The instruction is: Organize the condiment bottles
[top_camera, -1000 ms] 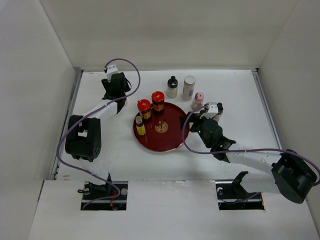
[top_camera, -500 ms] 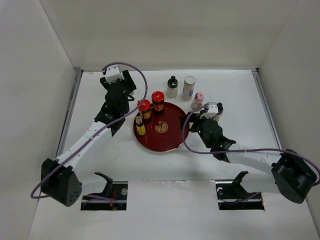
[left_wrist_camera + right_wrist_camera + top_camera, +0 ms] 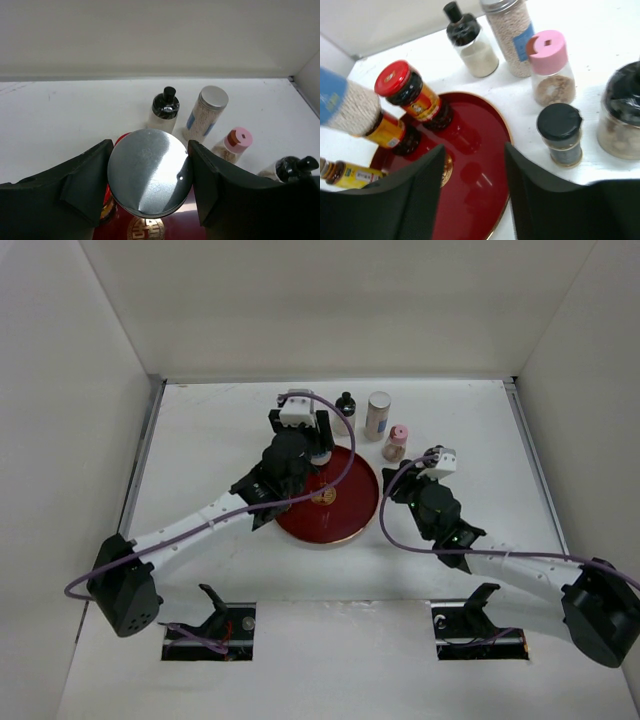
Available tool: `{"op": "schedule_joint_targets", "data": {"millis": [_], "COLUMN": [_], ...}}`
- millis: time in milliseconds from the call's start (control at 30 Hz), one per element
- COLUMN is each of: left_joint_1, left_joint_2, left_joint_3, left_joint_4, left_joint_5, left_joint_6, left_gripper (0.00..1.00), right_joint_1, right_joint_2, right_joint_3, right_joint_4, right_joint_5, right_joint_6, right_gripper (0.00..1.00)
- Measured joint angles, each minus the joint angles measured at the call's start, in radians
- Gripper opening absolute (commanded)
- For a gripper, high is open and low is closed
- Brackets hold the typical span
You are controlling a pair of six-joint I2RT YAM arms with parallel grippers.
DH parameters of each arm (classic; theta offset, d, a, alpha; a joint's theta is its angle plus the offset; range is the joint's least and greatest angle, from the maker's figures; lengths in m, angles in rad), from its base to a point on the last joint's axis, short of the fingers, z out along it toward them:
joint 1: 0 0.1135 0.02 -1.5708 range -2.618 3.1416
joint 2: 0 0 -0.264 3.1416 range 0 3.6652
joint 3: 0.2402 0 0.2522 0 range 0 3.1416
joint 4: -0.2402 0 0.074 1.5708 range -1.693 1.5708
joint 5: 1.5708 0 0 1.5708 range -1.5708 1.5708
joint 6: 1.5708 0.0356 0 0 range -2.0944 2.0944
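Note:
Next, my left gripper lowers the jar onto the tray's bare bottom by the gold emblem [image 3: 336,476], beside the red-lidded jars.
My left gripper [image 3: 300,443] hangs over the dark red round tray [image 3: 340,520], shut on a silver-lidded jar [image 3: 148,172] of pale grains; that jar shows blurred at the left of the right wrist view [image 3: 345,107]. On the tray stand two red-lidded dark jars [image 3: 407,92] and a slim yellow-labelled bottle [image 3: 350,174]. Behind the tray on the table are a black-capped bottle [image 3: 345,406], another silver-lidded jar [image 3: 378,415] and a pink-capped jar [image 3: 398,443]. My right gripper [image 3: 474,165] is open over the tray's right side with nothing between its fingers.
Right of the tray, near my right gripper, stand a small black-capped jar [image 3: 561,132] and a wider black-topped jar [image 3: 622,115]. White walls enclose the table on three sides. Both arms' cables loop above the table.
My left arm has swung right from the back left corner, carrying the silver-lidded jar to above the tray. My right gripper's jaws have narrowed and it has drawn back slightly.

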Motion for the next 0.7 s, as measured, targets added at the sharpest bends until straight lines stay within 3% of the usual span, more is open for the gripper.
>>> {"op": "schedule_joint_targets", "data": {"millis": [133, 300, 700], "left_joint_1": [-0.010, 0.011, 0.066], "left_joint_2": [0.035, 0.090, 0.243], "left_joint_3": [-0.021, -0.069, -0.130], "left_joint_4": [-0.001, 0.034, 0.069], "left_joint_5": [0.004, 0.012, 0.091], "left_joint_6": [-0.012, -0.039, -0.099], "left_gripper": [0.33, 0.33, 0.36], "right_joint_1": [-0.018, -0.026, -0.032], "right_joint_2": [-0.015, -0.010, 0.016], "right_joint_3": [-0.007, -0.007, -0.007], "right_joint_4": [0.002, 0.003, 0.007], "right_joint_5": [0.014, 0.016, 0.015], "right_joint_6": [0.018, 0.029, 0.030], "right_gripper": [0.54, 0.73, 0.85]}}
